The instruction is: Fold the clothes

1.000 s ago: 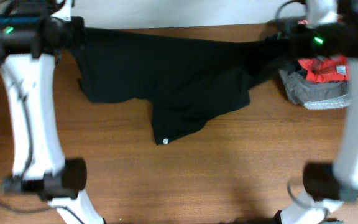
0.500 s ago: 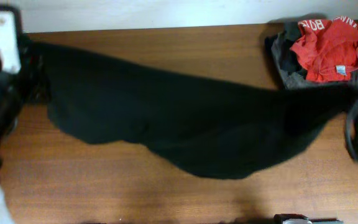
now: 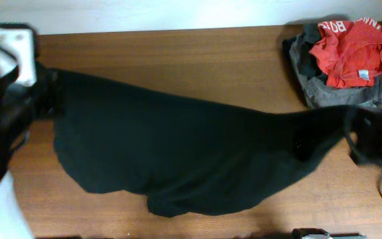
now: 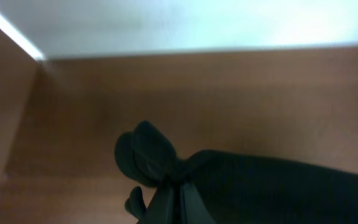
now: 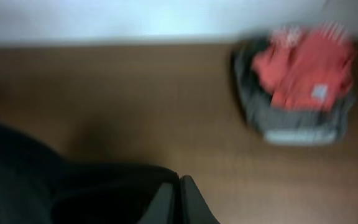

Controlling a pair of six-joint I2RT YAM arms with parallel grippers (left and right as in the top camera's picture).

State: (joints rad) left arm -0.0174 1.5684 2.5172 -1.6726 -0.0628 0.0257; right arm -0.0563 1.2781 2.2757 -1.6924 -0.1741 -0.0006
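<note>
I will next lower the garment's pinched end to the brown table with my left gripper and release it.
The black garment (image 3: 178,153) hangs stretched across the table between both arms, sagging in the middle. Its logo and label are hidden. My left gripper (image 3: 42,89) is shut on the garment's left end; in the left wrist view the closed fingers (image 4: 178,186) pinch a bunched fold of black cloth (image 4: 278,186). My right gripper (image 3: 357,129) is shut on the right end; in the right wrist view its closed fingers (image 5: 179,182) grip the black fabric (image 5: 73,193).
A red garment with white lettering (image 3: 347,50) lies on a grey garment (image 3: 337,93) at the back right corner; both show in the right wrist view (image 5: 300,81). The brown table (image 3: 178,60) ends at a white wall at the back.
Both arms have swung the garment from the back of the table toward the front. It is now spread wide between them, and its sagging middle has dropped nearer the front edge.
</note>
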